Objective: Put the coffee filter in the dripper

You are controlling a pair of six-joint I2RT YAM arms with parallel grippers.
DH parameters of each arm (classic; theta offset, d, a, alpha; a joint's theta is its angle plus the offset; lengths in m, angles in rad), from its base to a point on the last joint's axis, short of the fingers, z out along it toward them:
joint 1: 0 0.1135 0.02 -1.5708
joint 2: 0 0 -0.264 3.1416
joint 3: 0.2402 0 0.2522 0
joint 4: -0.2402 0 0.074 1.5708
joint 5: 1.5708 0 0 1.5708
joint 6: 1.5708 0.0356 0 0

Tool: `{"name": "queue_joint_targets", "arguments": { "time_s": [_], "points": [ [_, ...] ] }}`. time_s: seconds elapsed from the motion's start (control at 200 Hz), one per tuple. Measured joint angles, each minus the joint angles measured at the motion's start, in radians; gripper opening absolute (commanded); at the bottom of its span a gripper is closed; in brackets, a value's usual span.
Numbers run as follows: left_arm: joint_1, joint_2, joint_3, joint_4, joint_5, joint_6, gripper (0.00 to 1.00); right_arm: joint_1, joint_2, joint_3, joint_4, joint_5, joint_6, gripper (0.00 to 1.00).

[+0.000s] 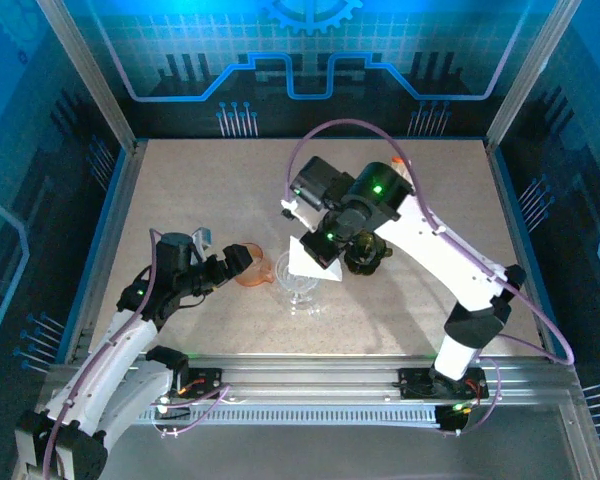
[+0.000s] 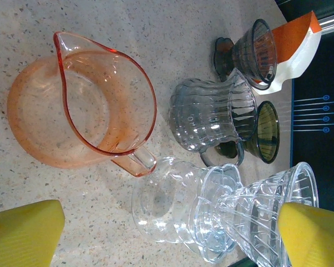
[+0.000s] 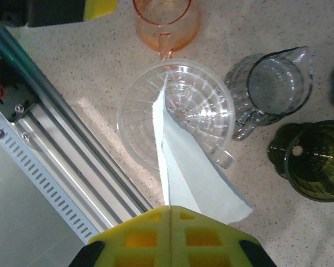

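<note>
My right gripper needs to move the filter toward the pink pitcher next, and down into the dripper's open bowl [image 1: 295, 280] [image 3: 188, 110] below to let it go.
My right gripper [image 3: 170, 214] is shut on a folded white coffee filter [image 3: 195, 167]. The filter hangs flat from the jaws, and its point reaches over the bowl of the clear ribbed dripper [image 3: 136, 119]. That dripper [image 1: 302, 285] stands on a clear glass server [image 2: 167, 203] in the middle of the table. From above, the filter [image 1: 310, 258] is just over the dripper, under the right gripper [image 1: 325, 242]. To the left of the dripper my left gripper [image 1: 235, 262] stands open beside a pink pitcher, holding nothing; its yellow fingertips [image 2: 25, 231] frame the server.
The pink pitcher [image 2: 83, 105] sits close to the dripper's left. A grey glass pitcher [image 3: 275, 83] and a dark green dripper [image 3: 314, 161] stand to the right. Another dark dripper [image 2: 256, 53] stands farther back. The metal rail [image 3: 55, 161] runs along the near table edge.
</note>
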Motion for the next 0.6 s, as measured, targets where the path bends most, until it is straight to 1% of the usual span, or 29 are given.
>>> {"name": "queue_joint_targets", "arguments": {
  "time_s": [0.29,0.595],
  "points": [
    [0.0,-0.004,0.0,0.0,0.012,0.002,0.99,0.042,0.082,0.021,-0.019,0.016,-0.014,0.0],
    [0.0,-0.006,0.0,0.001,0.021,0.002,0.99,0.069,0.117,0.008,0.05,0.007,-0.029,0.0]
  ]
}}
